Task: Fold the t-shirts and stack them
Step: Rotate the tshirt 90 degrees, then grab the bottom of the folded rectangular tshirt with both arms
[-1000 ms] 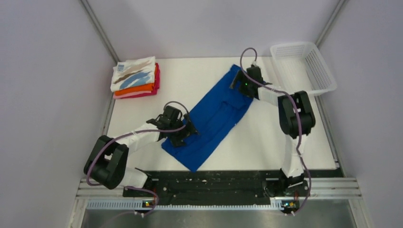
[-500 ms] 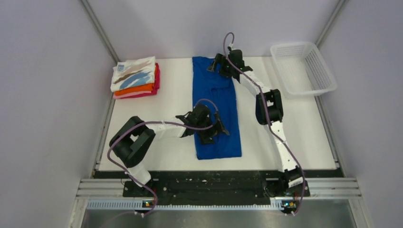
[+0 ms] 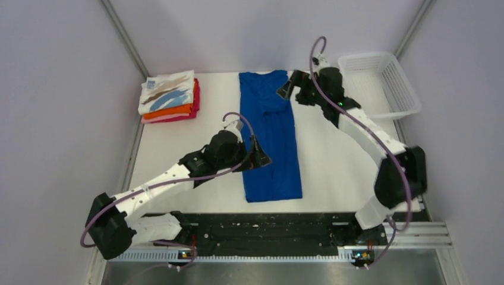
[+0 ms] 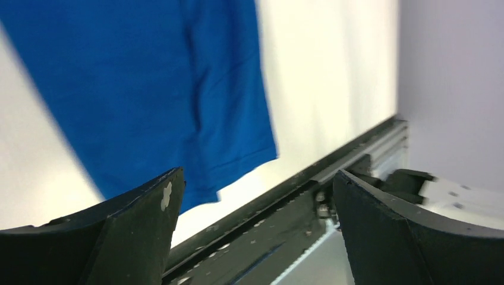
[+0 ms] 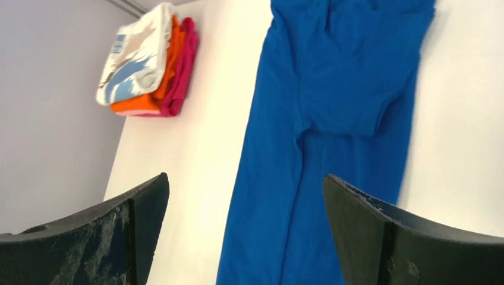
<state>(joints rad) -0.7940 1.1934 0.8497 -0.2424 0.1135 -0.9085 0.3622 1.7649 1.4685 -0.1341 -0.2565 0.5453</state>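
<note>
The blue t-shirt's near corner on the stack side lies below and back, so next my left gripper needs to descend backward to pinch its uncovered hem.
The royal-blue t-shirt (image 3: 270, 136) lies on the white table as a long narrow strip, running from the far edge toward the near edge; its lettering is hidden. It also shows in the left wrist view (image 4: 148, 89) and the right wrist view (image 5: 333, 119). A folded stack (image 3: 169, 97) with the white brush-stroke tee on top, then orange and magenta, sits at the far left, also seen in the right wrist view (image 5: 148, 62). My left gripper (image 3: 260, 158) is open and empty at the strip's left edge. My right gripper (image 3: 288, 89) is open and empty at its far right corner.
A white plastic mesh basket (image 3: 380, 83) stands at the far right corner of the table (image 3: 345, 172). A black rail (image 3: 267, 228) runs along the near edge, also in the left wrist view (image 4: 285, 219). Grey walls close in both sides.
The blue shirt was swung from a diagonal to lie straight. Both grippers have since let go of it and pulled back a little, the left arm rising and the right rising higher.
</note>
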